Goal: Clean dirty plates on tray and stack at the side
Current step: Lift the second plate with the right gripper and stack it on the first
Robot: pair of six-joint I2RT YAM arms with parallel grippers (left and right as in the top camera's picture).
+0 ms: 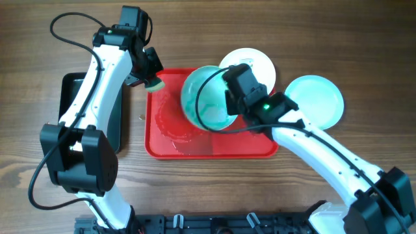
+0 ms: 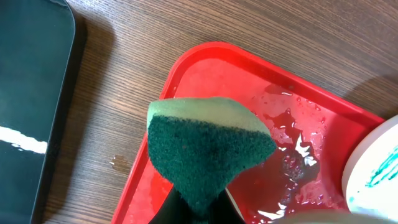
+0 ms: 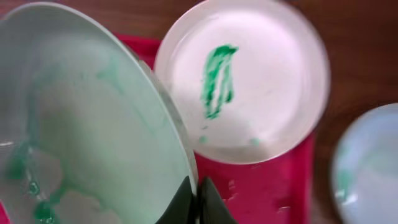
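Observation:
The robot's right gripper will next go over and down to the pale aqua plate point(image 1: 318, 99) point(image 3: 373, 165) on the table and let go of the rim of the aqua plate it is holding, because that plate on the table lies to its right in the overhead view.
The red tray point(image 1: 162, 140) lies mid-table, wet in the middle point(image 2: 205, 68). My right gripper point(image 3: 195, 198) is shut on the rim of a pale aqua plate point(image 1: 207, 97) smeared with teal, held tilted above the tray point(image 3: 87, 124). A white plate point(image 1: 257, 64) with a teal smear sits at the tray's far right corner point(image 3: 249, 81). A second pale aqua plate point(image 1: 318, 99) lies on the table right of the tray point(image 3: 367, 162). My left gripper point(image 1: 151, 77) is shut on a green sponge point(image 2: 205, 146) over the tray's far left corner.
A black glossy tray point(image 1: 68, 91) lies left of the red tray, under my left arm point(image 2: 31, 93). Water pools on the red tray's floor point(image 2: 292, 155). Black equipment runs along the near table edge point(image 1: 214, 224).

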